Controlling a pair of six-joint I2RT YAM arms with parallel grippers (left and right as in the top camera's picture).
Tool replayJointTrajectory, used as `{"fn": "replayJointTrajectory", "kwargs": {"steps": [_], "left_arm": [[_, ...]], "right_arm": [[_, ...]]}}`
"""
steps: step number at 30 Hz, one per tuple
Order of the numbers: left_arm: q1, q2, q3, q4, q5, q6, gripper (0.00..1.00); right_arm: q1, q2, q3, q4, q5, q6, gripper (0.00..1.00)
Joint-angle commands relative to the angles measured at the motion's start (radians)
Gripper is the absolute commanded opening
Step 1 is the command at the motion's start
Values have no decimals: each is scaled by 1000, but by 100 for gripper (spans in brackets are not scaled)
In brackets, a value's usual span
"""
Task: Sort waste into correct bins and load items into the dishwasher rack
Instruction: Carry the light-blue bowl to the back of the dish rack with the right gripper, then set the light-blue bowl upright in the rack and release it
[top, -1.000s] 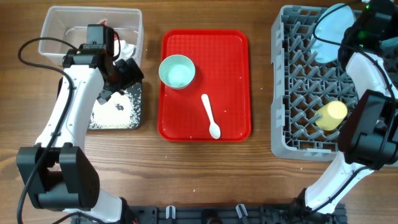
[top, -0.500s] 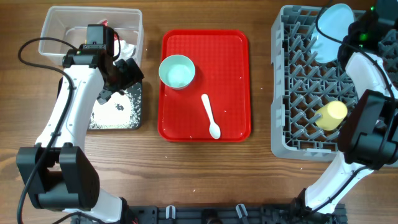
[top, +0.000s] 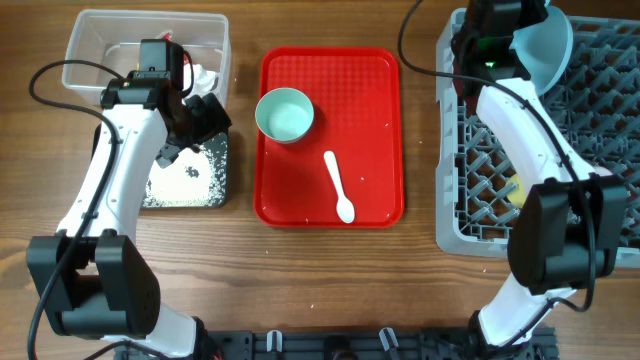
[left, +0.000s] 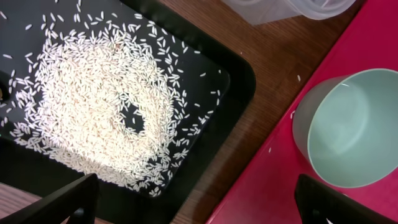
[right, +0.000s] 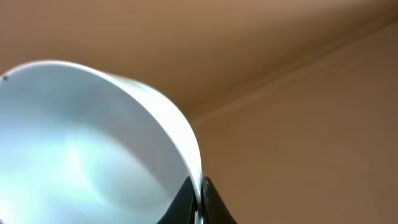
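Note:
My right gripper holds the bowl, still raised, above the far end of the grey rack. Next I will lower the bowl into the grey rack's far corner by the red serving tray and release the bowl's rim.
My right gripper (top: 520, 45) is shut on the rim of a pale blue bowl (top: 546, 42), held tilted above the far left corner of the grey dishwasher rack (top: 470, 215). In the right wrist view the fingertips (right: 186, 198) pinch the bowl (right: 81, 143) by its rim. My left gripper (top: 192, 120) hangs open and empty over the black tray (top: 222, 170) of white rice grains (left: 99, 106). A mint bowl (top: 285, 113) and a white spoon (top: 338, 187) lie on the red serving tray (top: 380, 90). The left wrist view shows this bowl (left: 354, 124) to its right.
The clear tub (top: 95, 45) at the far left holds a crumpled white tissue (top: 207, 77) and a red wrapper (top: 166, 40). A sliver of a yellow cup (top: 516, 190) shows in the rack behind my right arm. Bare wood runs between the trays and the rack.
My right arm has swung from the rack's far right edge toward its far left corner, carrying the bowl up and tilting it. The left arm has not moved.

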Motion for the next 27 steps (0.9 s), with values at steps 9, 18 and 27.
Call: {"fn": "replayJointTrajectory", "kwargs": {"steps": [9, 18, 27], "left_arm": [[4, -2, -2, -1, 5, 12, 100], [4, -2, -2, -1, 5, 12, 100], [4, -2, -2, -1, 5, 12, 100]], "right_arm": [[-7, 61, -18, -101, 33, 148, 4], [-24, 145, -18, -97, 98, 46, 4], [-23, 175, -18, -120, 116, 50, 4]]}}
